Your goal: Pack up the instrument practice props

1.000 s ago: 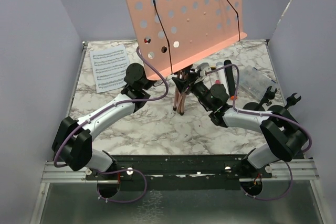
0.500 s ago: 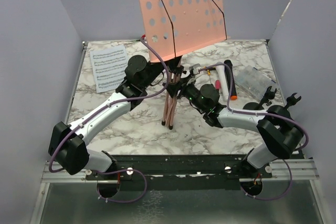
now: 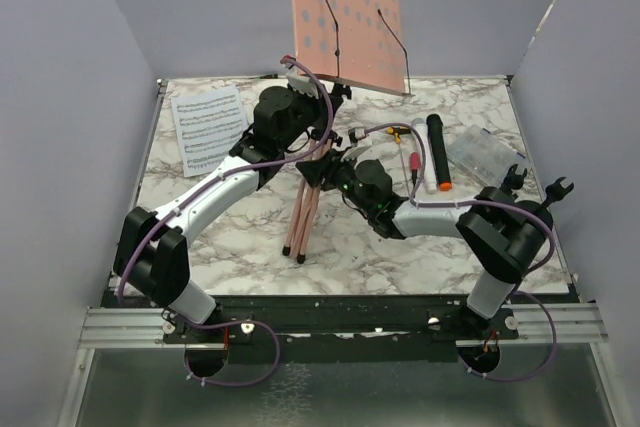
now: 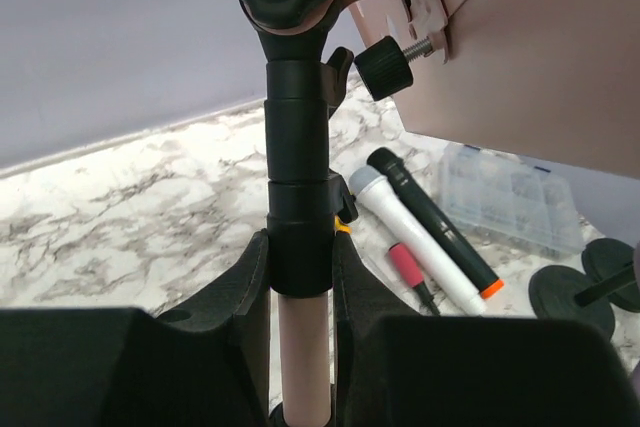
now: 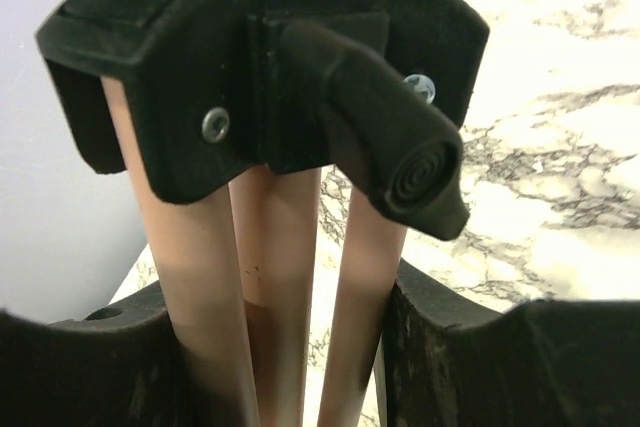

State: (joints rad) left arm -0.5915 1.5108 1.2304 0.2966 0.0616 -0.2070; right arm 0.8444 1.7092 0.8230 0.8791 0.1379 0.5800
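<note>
I should next lower the tilted music rest with my left gripper onto the bare tabletop below it, beside the sheet-music pages, and let go of its pole (image 4: 300, 247).
The pink music rest stands tilted at the table's middle, its perforated board (image 3: 345, 17) high at the back and its folded legs (image 3: 300, 217) pointing near-left. My left gripper (image 3: 308, 135) is shut on its pole (image 4: 300, 247) at the black collar. My right gripper (image 3: 335, 172) is shut on the bundled pink legs (image 5: 280, 277) below the black hub. The sheet-music pages (image 3: 207, 129) lie at the back left. The white microphone (image 3: 420, 152) and black microphone (image 3: 437, 152) lie side by side at the right. Two black holders (image 3: 556, 188) stand at the far right, partly hidden by my right arm.
A red-handled screwdriver (image 3: 410, 162) lies just left of the microphones. A clear compartment box (image 3: 485, 152) sits behind the holders. Grey walls close in the left, back and right sides. The left wrist view also shows the box (image 4: 510, 197) and the holder bases (image 4: 565, 292).
Both arms have carried the music rest leftward and turned it. The board now faces more edge-on and sits further back; the legs have swung toward the near left.
</note>
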